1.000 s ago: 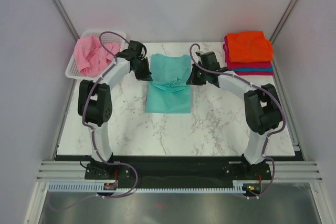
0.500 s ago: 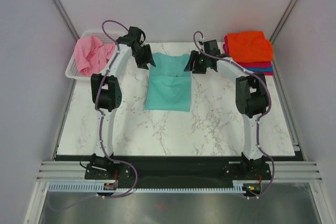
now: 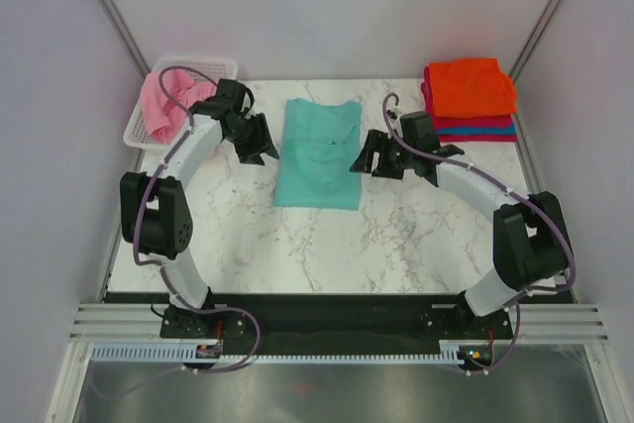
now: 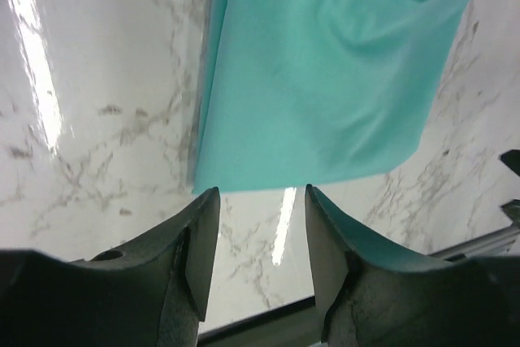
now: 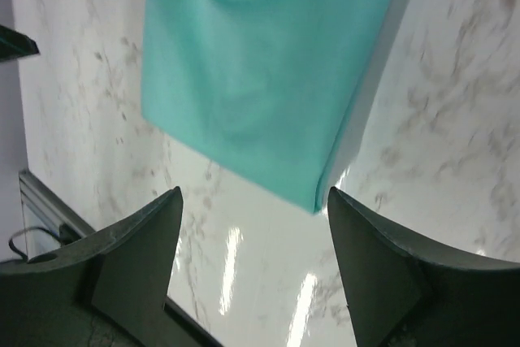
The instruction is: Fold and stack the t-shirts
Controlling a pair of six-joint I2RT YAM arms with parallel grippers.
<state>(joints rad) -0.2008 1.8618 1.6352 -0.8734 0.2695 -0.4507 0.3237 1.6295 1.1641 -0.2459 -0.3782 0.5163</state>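
Observation:
The teal t-shirt's near corner on the stack side lies below and back from my right gripper. My right gripper needs to move its open fingers back and down onto that corner.
A teal t-shirt lies flat at the middle of the marble table as a long narrow rectangle, collar end away from the arms. My left gripper hovers just off its left edge, open and empty. In the left wrist view the teal t-shirt lies beyond the gripper. My right gripper hangs by the shirt's right edge, open wide and empty. The right wrist view has the teal cloth ahead of the gripper. A pink t-shirt lies crumpled in the basket. Folded t-shirts are stacked at the back right, orange on top.
The white slotted basket stands at the back left corner of the table. Bare marble stretches between the teal shirt and the arm bases. Grey walls close in both sides.
Both grippers went from shut on the teal shirt to open, letting the cloth go. The shirt now lies flat and about as long as before, and both grippers have drawn back outward from its edges.

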